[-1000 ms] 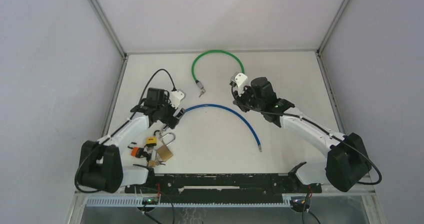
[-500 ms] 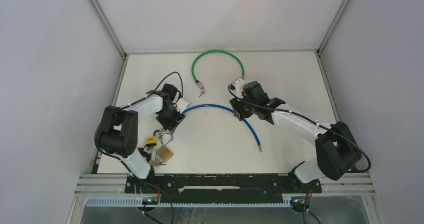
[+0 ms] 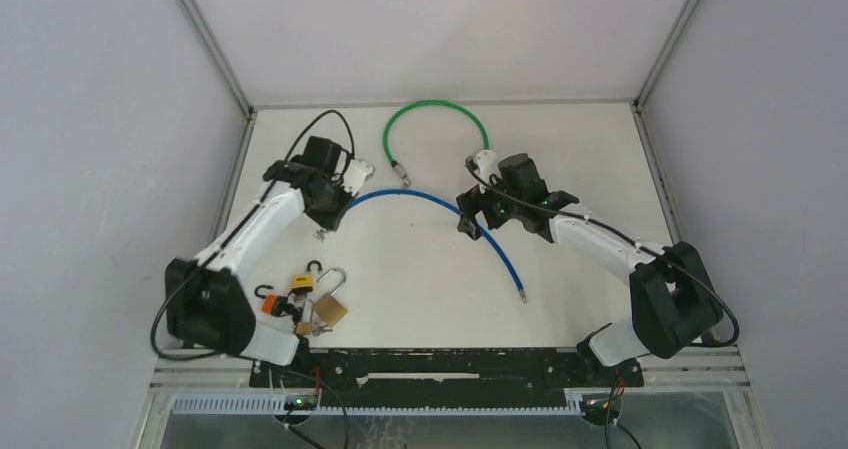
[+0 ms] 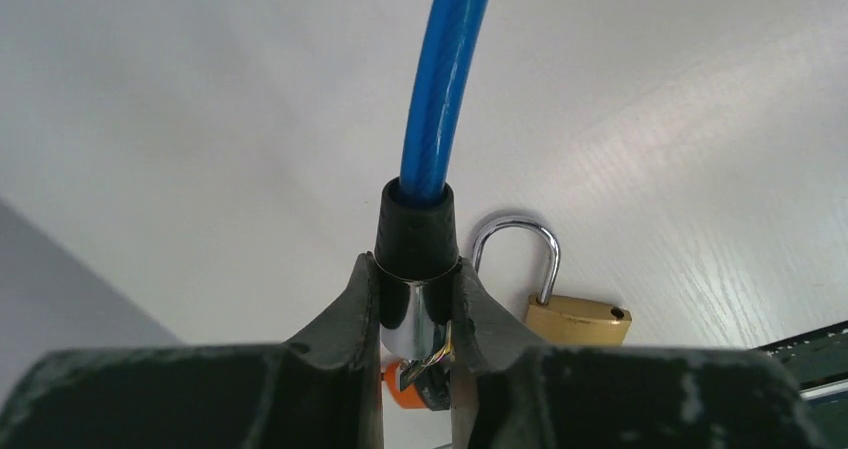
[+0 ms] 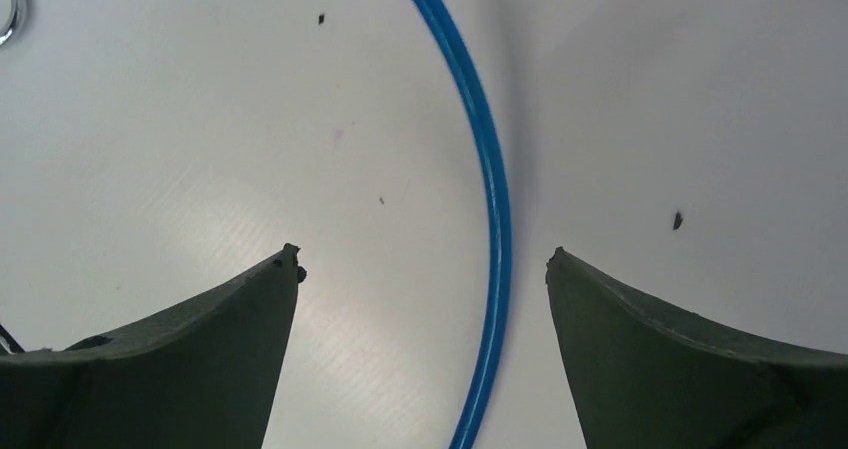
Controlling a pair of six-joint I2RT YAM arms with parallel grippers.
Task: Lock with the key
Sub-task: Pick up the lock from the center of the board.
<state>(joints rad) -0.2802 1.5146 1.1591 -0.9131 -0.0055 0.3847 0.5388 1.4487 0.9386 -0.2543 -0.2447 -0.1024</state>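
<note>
I should lower my open right gripper onto the part of the blue cable (image 3: 483, 231) (image 5: 498, 259) below it next and close it, because that part of the cable already runs beneath the gap between its open fingers.
A blue cable lock (image 3: 420, 201) arcs across the middle of the table, its free pin end (image 3: 521, 297) at the front right. My left gripper (image 3: 335, 207) is shut on the cable's other end. In the left wrist view the fingers (image 4: 360, 309) clamp the black collar (image 4: 415, 234) and the chrome barrel (image 4: 415, 319). A shiny metal bit shows under the barrel; I cannot tell whether it is the key. My right gripper (image 3: 478, 224) stands open over the cable (image 5: 490, 199), which runs between its fingertips (image 5: 285, 269) untouched.
A green cable lock (image 3: 437, 109) lies at the back, a small metal end (image 3: 403, 179) beside it. A cluster of brass padlocks (image 3: 325, 309) and an orange-topped one (image 3: 272, 304) sits front left; one brass padlock (image 4: 578, 319) with an open shackle shows behind my left fingers.
My left gripper has shut on the blue cable's barrel end and lifted it. My right gripper has moved over the cable, open.
</note>
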